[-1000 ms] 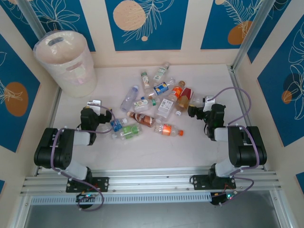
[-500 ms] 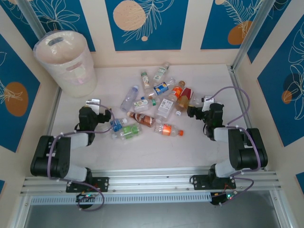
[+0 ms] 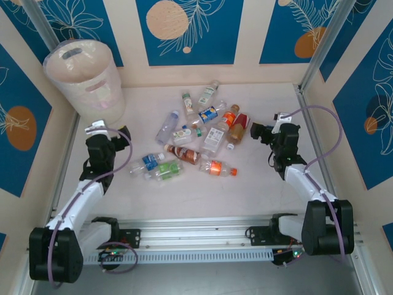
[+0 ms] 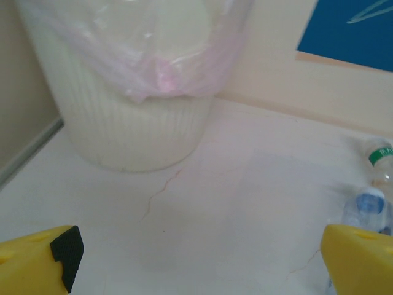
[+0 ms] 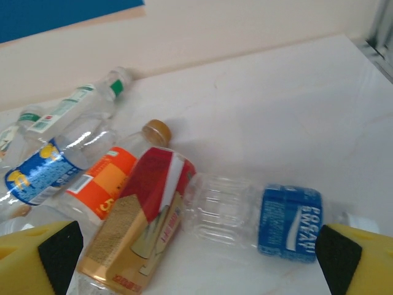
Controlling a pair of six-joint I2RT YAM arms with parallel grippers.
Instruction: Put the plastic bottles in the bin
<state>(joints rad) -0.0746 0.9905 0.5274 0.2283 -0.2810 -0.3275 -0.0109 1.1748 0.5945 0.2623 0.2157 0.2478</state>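
Note:
My right gripper turns and lowers over the clear bottle's blue label next, then closes there.
Several plastic bottles lie scattered mid-table. The bin, whitish with a pink liner, stands at the far left corner; the left wrist view shows it close ahead. My left gripper hovers between bin and bottles, open and empty over bare table. My right gripper is open at the pile's right edge. A clear bottle with a blue label lies crosswise just ahead of its fingers, beside a red-and-gold bottle.
An orange-labelled bottle, a blue-and-yellow one and a green-capped one lie beyond. Green-labelled and blue-capped bottles sit right of the left gripper. Walls and a metal rail enclose the table.
The left gripper has drawn back from the blue and green bottles, moving left and toward the bin. The right gripper has shifted up and right. The bottles have not moved.

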